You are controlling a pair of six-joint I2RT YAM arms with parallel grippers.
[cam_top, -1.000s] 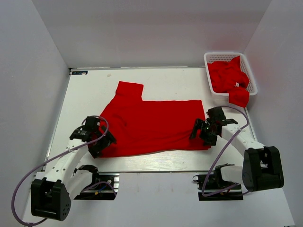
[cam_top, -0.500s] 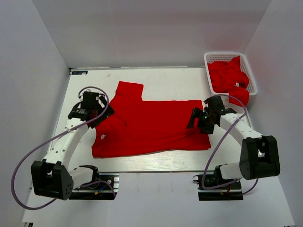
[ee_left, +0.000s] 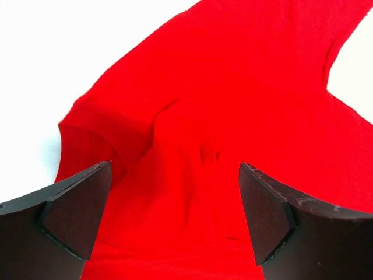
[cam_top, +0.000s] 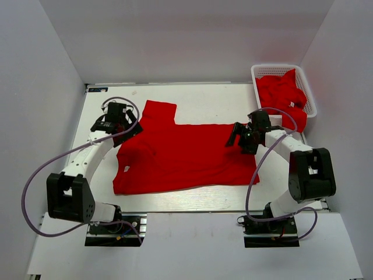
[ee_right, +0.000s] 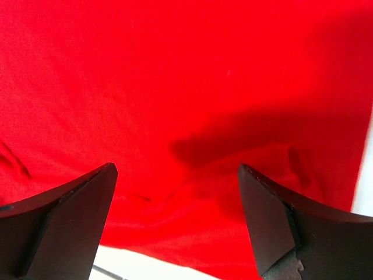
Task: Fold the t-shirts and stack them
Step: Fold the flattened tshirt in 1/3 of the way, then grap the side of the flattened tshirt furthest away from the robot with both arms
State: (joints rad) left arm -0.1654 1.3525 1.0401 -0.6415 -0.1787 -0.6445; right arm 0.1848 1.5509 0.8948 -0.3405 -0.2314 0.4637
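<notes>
My left gripper should move outward and down onto the t-shirt sleeve's farthest corner, since that corner lies below and outward of the gripper's open fingers.
A bright red t-shirt lies spread on the white table, one sleeve pointing to the back at the left, a small white label near its left edge. My left gripper is open above the shirt's left shoulder; red cloth fills its wrist view between the open fingers. My right gripper is open above the shirt's right back corner, with red cloth below it. More red t-shirts lie heaped in the basket, one hanging over its front rim.
A white lattice basket stands at the back right corner of the table. White walls close in on the left, back and right. Both arm bases sit at the near edge.
Both arms have moved away from the near edge toward the back of the shirt. The left gripper went from the shirt's near left corner to its left shoulder; the right moved up its right edge.
</notes>
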